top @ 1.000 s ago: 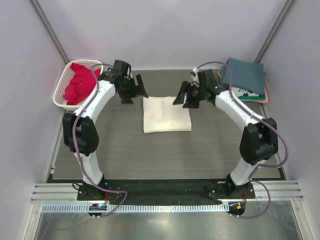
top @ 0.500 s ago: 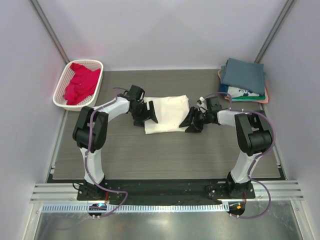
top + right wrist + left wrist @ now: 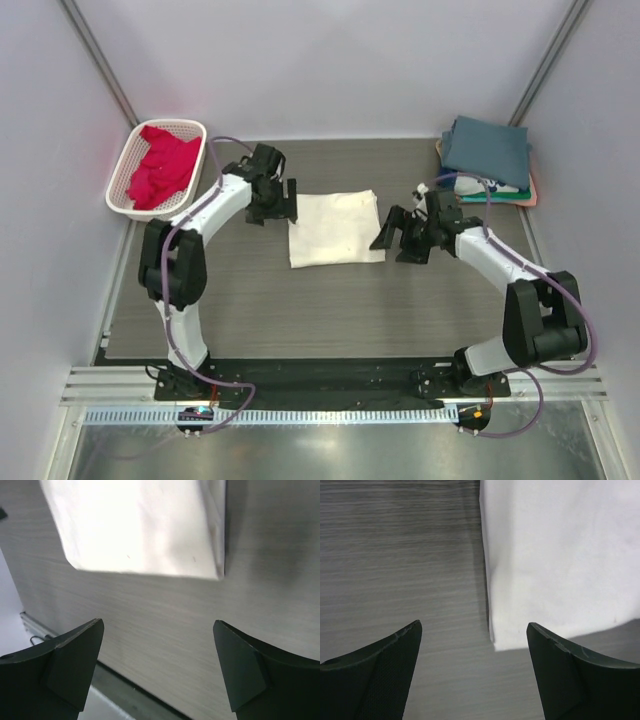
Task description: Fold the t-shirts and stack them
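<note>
My right gripper moves outward along the cream t-shirt's side edge next. It then lowers onto the t-shirt's far corner, since that corner lies nearest the folded stack.
A cream t-shirt lies folded into a rectangle mid-table. My left gripper is open beside its far left corner, apart from it. The left wrist view has the cloth's left edge and a corner ahead of the open gripper. My right gripper is open just off the shirt's right edge. In the right wrist view the shirt lies beyond the empty gripper. A crimson-pink t-shirt is bunched in the basket. Folded t-shirts are stacked at the back right, a slate-blue one on top.
The white lattice basket stands at the back left corner. Under the slate-blue shirt, a white printed one and green and pink edges show. Grey walls close in the table on three sides; a metal rail runs along the near edge.
Both grippers have drawn back from the cream shirt's side edges. The left moved toward the far left corner, the right moved off to the right and opened wider. The shirt stays flat.
</note>
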